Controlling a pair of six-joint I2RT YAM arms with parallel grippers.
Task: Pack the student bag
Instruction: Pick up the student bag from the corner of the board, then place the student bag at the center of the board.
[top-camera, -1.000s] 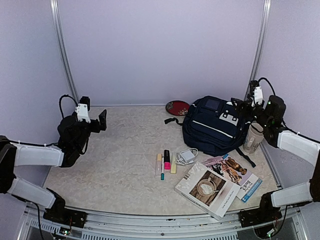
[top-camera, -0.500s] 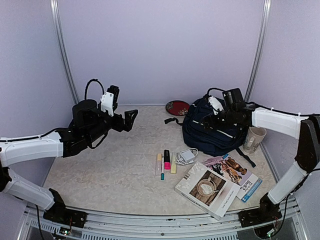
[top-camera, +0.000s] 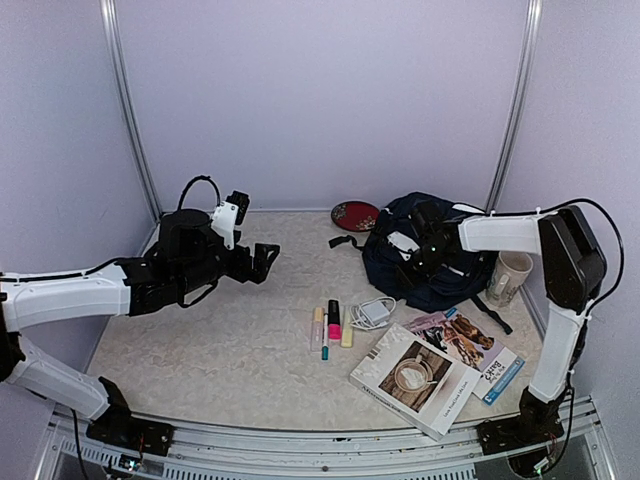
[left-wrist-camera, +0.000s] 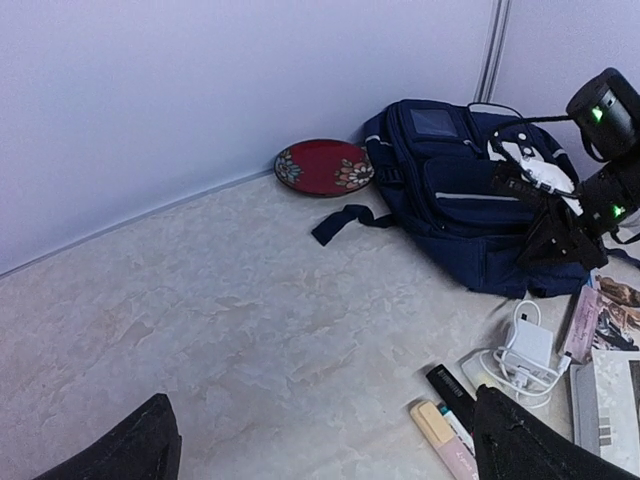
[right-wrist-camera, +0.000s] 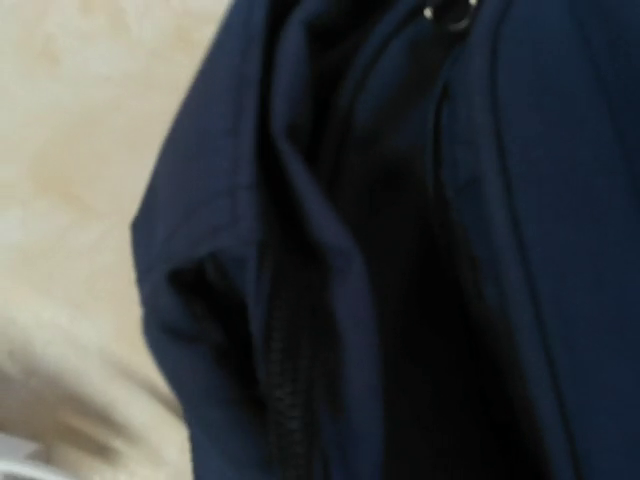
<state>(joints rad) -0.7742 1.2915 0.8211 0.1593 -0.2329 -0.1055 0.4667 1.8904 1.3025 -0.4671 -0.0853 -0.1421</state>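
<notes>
The tabletop is wide and bare to the left of my right gripper in the top view. My right gripper will lift the bag (top-camera: 452, 287) across next and let it go there while still raised.
The student bag (top-camera: 452, 287) is a navy backpack with white piping, lying at the back right of the table; it also shows in the left wrist view (left-wrist-camera: 452, 200). My right gripper (top-camera: 413, 252) is pressed against the bag's front. Navy fabric and a zip (right-wrist-camera: 285, 390) fill the right wrist view and the fingers are hidden, so I cannot see whether any fabric is pinched. My left gripper (top-camera: 262, 262) hovers open over the table's middle left, well apart from the bag, with bare tabletop between its fingers (left-wrist-camera: 510, 440).
A red plate (top-camera: 355, 215) lies left of the bag and a mug (top-camera: 508, 277) stands to its right. In front lie markers (top-camera: 332, 322), a white charger (top-camera: 375, 312), a book (top-camera: 415, 378) and magazines (top-camera: 470, 345). A black strap (left-wrist-camera: 340, 222) trails left of the bag.
My right arm swung from the right wall across to the bag's front and its gripper closed. My left arm reached forward toward the table's middle, still open.
</notes>
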